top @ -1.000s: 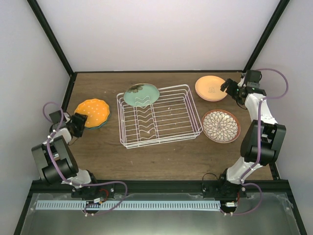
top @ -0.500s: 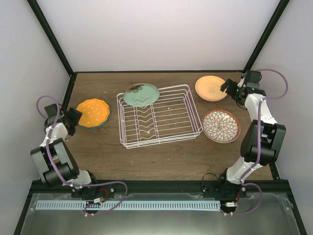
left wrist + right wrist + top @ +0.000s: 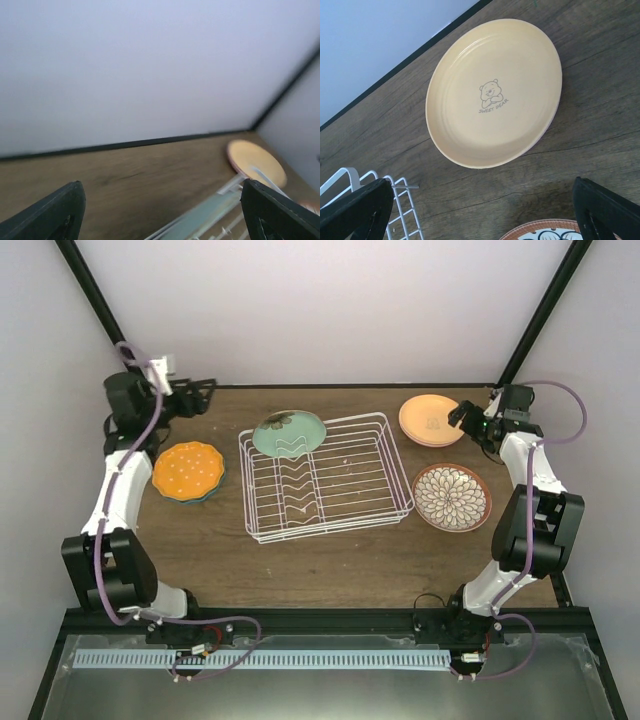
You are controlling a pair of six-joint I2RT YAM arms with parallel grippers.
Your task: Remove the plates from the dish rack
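I will lower my left gripper to the right in the top view, onto the plate's rim [image 3: 257,430] beside the flower, because only the sage green plate is still in the rack.
The white wire dish rack [image 3: 345,502] stands mid-table. One sage green plate [image 3: 289,432] leans in its back left corner. My left gripper [image 3: 197,396] is open and empty, raised near the back left wall, left of the rack. In the left wrist view the green plate's edge [image 3: 205,215] lies between the fingers [image 3: 60,212]. The orange scalloped plate [image 3: 187,469] sits on the teal plate [image 3: 207,496] left of the rack. My right gripper [image 3: 462,417] is open and empty beside the pale yellow-orange plate [image 3: 495,92], which rests on a pink rim [image 3: 555,116]. The brown-floral plate [image 3: 451,496] lies right of the rack.
Black frame posts rise at both back corners, and white walls close in the back and sides. The rack's corner wire [image 3: 350,180] shows at the left of the right wrist view. The floral plate's rim [image 3: 555,232] shows at its bottom edge.
My left arm has swung up from beside the orange plate to the back left corner, with the gripper now facing right. The right arm has barely moved.
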